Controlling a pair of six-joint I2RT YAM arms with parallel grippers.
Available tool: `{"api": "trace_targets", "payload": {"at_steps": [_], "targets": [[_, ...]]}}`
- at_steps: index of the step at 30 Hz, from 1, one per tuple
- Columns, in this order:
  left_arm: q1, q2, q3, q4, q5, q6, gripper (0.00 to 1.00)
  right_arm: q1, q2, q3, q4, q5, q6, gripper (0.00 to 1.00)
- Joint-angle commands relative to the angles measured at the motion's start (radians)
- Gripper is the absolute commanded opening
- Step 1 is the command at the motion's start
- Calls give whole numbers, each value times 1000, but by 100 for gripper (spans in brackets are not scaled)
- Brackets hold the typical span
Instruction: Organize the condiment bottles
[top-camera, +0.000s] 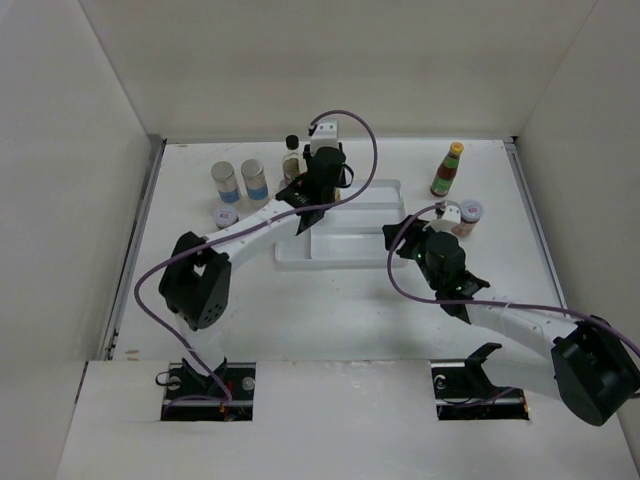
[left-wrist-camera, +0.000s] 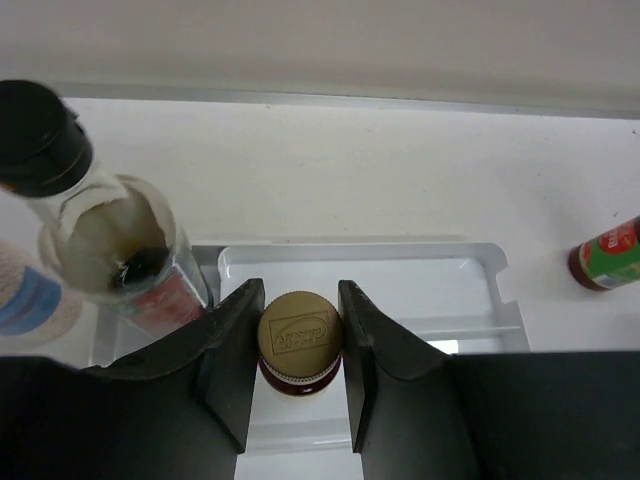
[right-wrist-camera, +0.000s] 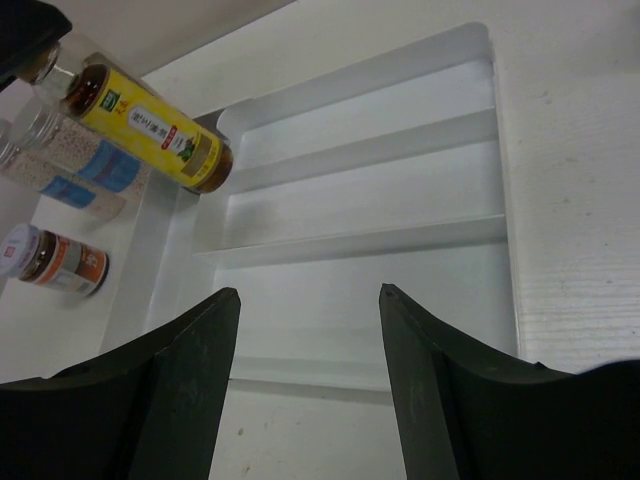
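Observation:
Next, my left gripper lowers the bottle into the back compartment's end (left-wrist-camera: 258, 277) by the tall clear bottle (left-wrist-camera: 110, 240), then releases the gold cap, because that compartment is still empty.
My left gripper (left-wrist-camera: 300, 292) is shut on the cap of a small yellow-labelled bottle (left-wrist-camera: 299, 335), holding it upright at the back-left corner of the white divided tray (left-wrist-camera: 410, 272). The right wrist view shows that bottle (right-wrist-camera: 150, 128) too. A tall clear black-capped bottle (left-wrist-camera: 110, 240) stands just left of it. A red sauce bottle with a yellow cap (top-camera: 448, 170) stands right of the tray, and a short jar (top-camera: 468, 215) is nearer. My right gripper (right-wrist-camera: 308, 292) is open and empty at the tray's near right edge (right-wrist-camera: 505, 200).
Two pale-lidded shakers (top-camera: 226, 182) (top-camera: 255, 180) and a small red-labelled jar (top-camera: 227, 216) stand left of the tray. White walls close the table at the back and both sides. My left arm (top-camera: 250, 230) crosses the tray's left end.

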Motion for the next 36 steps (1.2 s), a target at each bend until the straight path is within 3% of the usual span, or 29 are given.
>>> {"api": "trace_targets", "payload": {"at_steps": [1, 9, 18, 21, 25, 27, 33, 36], "targets": [[33, 47, 158, 67, 27, 25, 16, -13, -32, -7, 43, 17, 19, 65], [73, 197, 267, 54, 59, 32, 17, -12, -7, 1, 43, 14, 25, 66], [87, 253, 218, 74, 87, 20, 22, -13, -12, 4, 39, 11, 32, 67], [80, 259, 198, 90, 82, 19, 32, -15, -10, 4, 39, 13, 32, 73], [68, 227, 172, 97, 78, 19, 62, -16, -24, 7, 25, 16, 27, 82], [58, 191, 155, 105, 76, 19, 72, -19, -53, 10, 2, 26, 24, 86], [2, 23, 65, 188, 39, 28, 79, -59, -154, 39, -91, 69, 26, 88], [-44, -89, 11, 243, 27, 29, 81, -102, -174, 74, -131, 76, 26, 75]]}}
